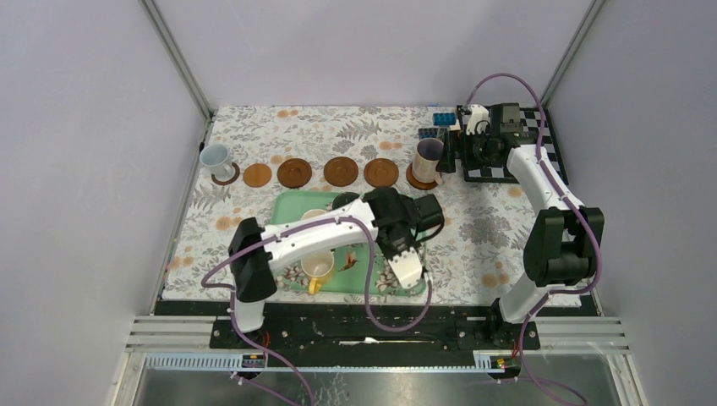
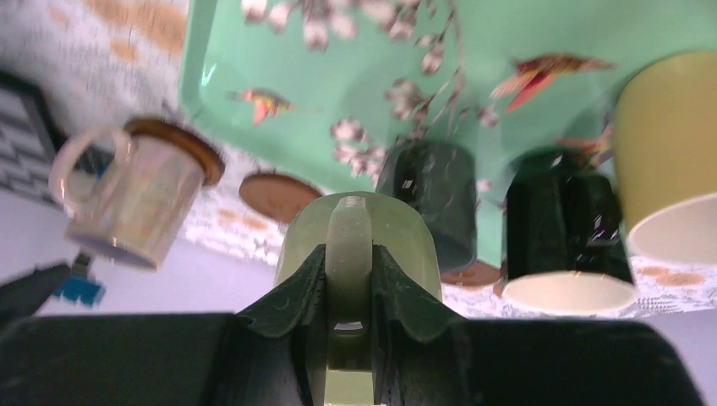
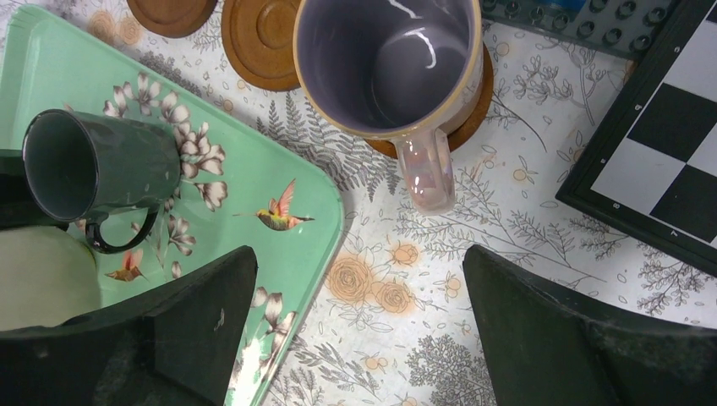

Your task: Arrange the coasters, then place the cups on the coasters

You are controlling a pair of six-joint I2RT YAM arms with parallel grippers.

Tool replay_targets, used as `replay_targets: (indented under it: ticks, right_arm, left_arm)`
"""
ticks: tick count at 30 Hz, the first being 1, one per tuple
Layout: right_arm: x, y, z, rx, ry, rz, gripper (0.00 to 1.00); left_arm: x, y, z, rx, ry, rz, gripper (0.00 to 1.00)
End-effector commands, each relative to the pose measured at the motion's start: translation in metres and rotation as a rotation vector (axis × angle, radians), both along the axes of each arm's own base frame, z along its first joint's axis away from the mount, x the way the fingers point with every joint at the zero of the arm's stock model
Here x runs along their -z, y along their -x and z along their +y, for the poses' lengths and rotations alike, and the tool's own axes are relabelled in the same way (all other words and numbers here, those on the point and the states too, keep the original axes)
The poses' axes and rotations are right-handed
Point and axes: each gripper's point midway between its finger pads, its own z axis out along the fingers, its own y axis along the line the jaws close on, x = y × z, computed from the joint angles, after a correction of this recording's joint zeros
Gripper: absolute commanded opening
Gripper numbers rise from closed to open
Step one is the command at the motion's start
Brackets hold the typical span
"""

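My left gripper swings outward and to the left in the top view next. It lowers the olive green cup for release onto the light brown coaster, which stands empty.
My left gripper (image 2: 351, 279) is shut on the handle of the olive green cup (image 2: 363, 228), over the green tray; in the top view the wrist (image 1: 399, 245) hides that cup. On the tray stand a dark green cup (image 2: 431, 203), a cup with a cream mouth (image 2: 566, 292) and a yellow cup (image 1: 318, 269). Several brown coasters (image 1: 340, 171) form a row behind the tray. The pale blue cup (image 1: 216, 156) sits on the leftmost one, the pinkish cup (image 3: 385, 63) on the rightmost. My right gripper (image 3: 359, 338) hangs open over the cloth beside the tray's corner.
The green floral tray (image 1: 292, 203) lies mid-table on the flowered cloth. A chessboard (image 3: 668, 161) and a blue studded block (image 1: 443, 118) sit at the back right, close to the pinkish cup. Metal frame posts stand at the back corners.
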Motion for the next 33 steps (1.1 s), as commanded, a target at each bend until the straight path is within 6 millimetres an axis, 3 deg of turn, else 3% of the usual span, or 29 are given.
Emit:
replay_targets:
  ticks: [1,5,8,11,18,23,28,33]
  right_arm:
    - [-0.024,-0.012,0.005,-0.023,-0.029,-0.061,1.0]
    - [-0.028,-0.016,0.007,-0.025,-0.041,-0.068,1.0]
    - [-0.027,-0.019,0.008,-0.024,-0.046,-0.064,1.0]
    - [-0.024,-0.021,0.009,-0.023,-0.051,-0.054,0.99]
    - [-0.019,-0.021,0.01,-0.027,-0.057,-0.036,1.0]
    - [-0.013,-0.018,0.01,-0.031,-0.055,-0.021,1.0]
    - [-0.01,-0.018,0.01,-0.03,-0.055,-0.012,1.0]
    - [-0.008,-0.017,0.009,-0.028,-0.047,-0.007,0.99]
  left_arm:
    - [-0.06,-0.062,0.021,-0.093,0.031,-0.212,0.0]
    - [-0.076,-0.121,0.051,-0.209,0.069,-0.235,0.0]
    - [-0.071,-0.17,0.083,-0.301,0.11,-0.233,0.0]
    - [-0.055,-0.216,0.132,-0.431,0.11,-0.221,0.0]
    - [-0.023,-0.277,0.222,-0.662,0.087,-0.238,0.0]
    - [-0.008,-0.295,0.268,-0.721,0.041,-0.263,0.0]
    - [0.014,-0.288,0.299,-0.731,-0.017,-0.222,0.0]
    - [0.024,-0.28,0.316,-0.718,-0.033,-0.215,0.0]
